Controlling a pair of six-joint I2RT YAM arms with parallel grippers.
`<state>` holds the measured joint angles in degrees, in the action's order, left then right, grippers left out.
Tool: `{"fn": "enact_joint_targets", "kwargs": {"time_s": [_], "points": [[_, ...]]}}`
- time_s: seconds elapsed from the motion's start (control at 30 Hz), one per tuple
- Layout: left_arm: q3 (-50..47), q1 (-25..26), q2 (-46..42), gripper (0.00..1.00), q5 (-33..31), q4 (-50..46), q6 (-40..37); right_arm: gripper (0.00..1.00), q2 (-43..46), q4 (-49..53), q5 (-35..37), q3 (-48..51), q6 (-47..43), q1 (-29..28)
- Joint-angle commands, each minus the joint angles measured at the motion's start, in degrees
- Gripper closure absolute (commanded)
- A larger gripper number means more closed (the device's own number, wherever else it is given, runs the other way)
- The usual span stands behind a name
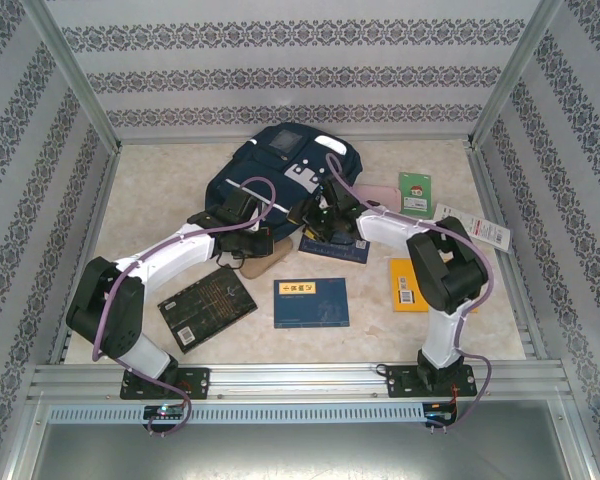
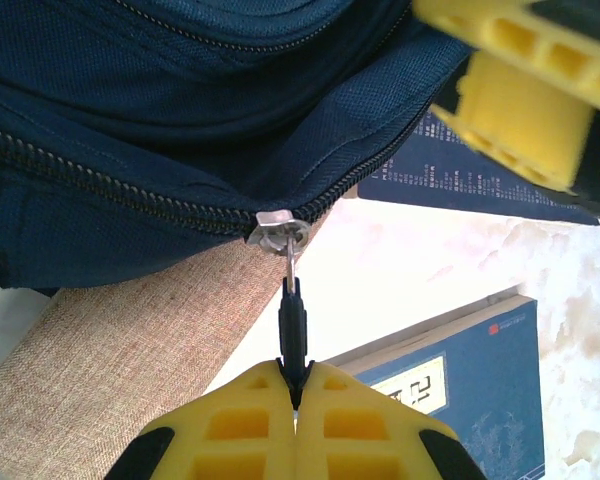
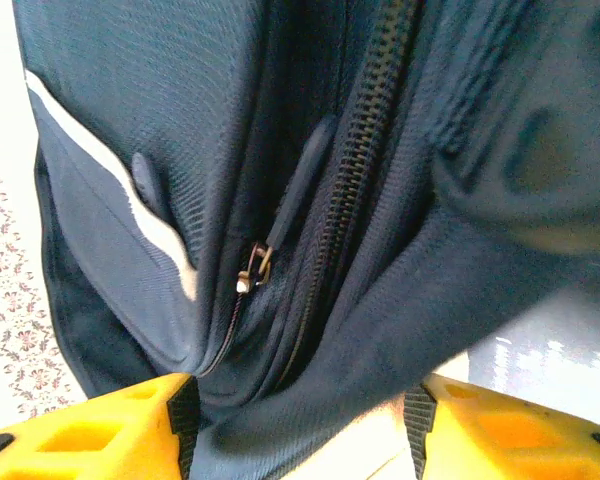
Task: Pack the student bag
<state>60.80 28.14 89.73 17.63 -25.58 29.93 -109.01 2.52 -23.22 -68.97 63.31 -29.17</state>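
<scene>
My left gripper draws away from the right gripper along the zipper teeth (image 2: 110, 186) next, then releases the black pull (image 2: 293, 325), as the teeth run on past the slider.
The navy student bag (image 1: 280, 170) lies at the back middle of the table, its mouth facing the arms. My left gripper (image 1: 248, 222) is at its near left edge. In the left wrist view the left gripper (image 2: 296, 385) is shut on the black zipper pull (image 2: 293, 325), which hangs from the metal slider (image 2: 277, 228) on the bag (image 2: 130, 120). My right gripper (image 1: 320, 215) is at the bag's near right edge. In the right wrist view the right gripper (image 3: 300, 420) stands open, with a fold of the bag (image 3: 280, 150) between its fingers, beside another zipper slider (image 3: 255, 270).
Books lie in front of the bag: a dark blue one (image 1: 333, 248), a blue one (image 1: 312, 302), a black one (image 1: 207, 308) and an orange one (image 1: 410, 285), along with a tan cloth case (image 1: 265, 262). A green-and-white card (image 1: 414, 193) and a pink item (image 1: 380, 195) lie at the right.
</scene>
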Motion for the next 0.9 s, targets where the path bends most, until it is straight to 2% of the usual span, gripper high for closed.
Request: {"fn": "enact_joint_targets", "kwargs": {"time_s": [0.0, 0.07, 0.2, 0.27, 0.43, 0.6, 0.87], "points": [[1.0, 1.0, -0.1, 1.00, 1.0, -3.6, -1.7, 0.46, -2.4, -3.9, 0.0, -2.9, 3.4, -1.1], [1.2, 1.1, -0.2, 1.00, 0.1, -4.6, -2.0, 0.57, -3.5, -4.7, 0.0, -3.0, 4.2, -1.2], [2.4, 1.0, -0.3, 1.00, -3.9, -8.0, -3.0, 0.91, -3.5, -3.4, 0.9, -3.7, 3.2, -1.2], [3.4, 0.7, -0.2, 1.00, -6.6, -9.9, -3.5, 1.00, -2.5, -1.1, 1.6, -5.5, 1.1, -1.0], [7.6, -1.7, 0.5, 1.00, -12.6, -15.6, -5.4, 1.00, 0.5, 5.3, 2.9, -11.4, -4.9, 0.9], [11.0, -6.0, 1.9, 1.00, -15.7, -19.5, -7.6, 1.00, 2.8, 12.6, 3.4, -17.3, -11.2, 3.8], [13.5, -14.3, 6.1, 1.00, -16.7, -21.5, -10.6, 1.00, 9.9, 16.8, 1.6, -15.1, -16.4, 10.3]]}}
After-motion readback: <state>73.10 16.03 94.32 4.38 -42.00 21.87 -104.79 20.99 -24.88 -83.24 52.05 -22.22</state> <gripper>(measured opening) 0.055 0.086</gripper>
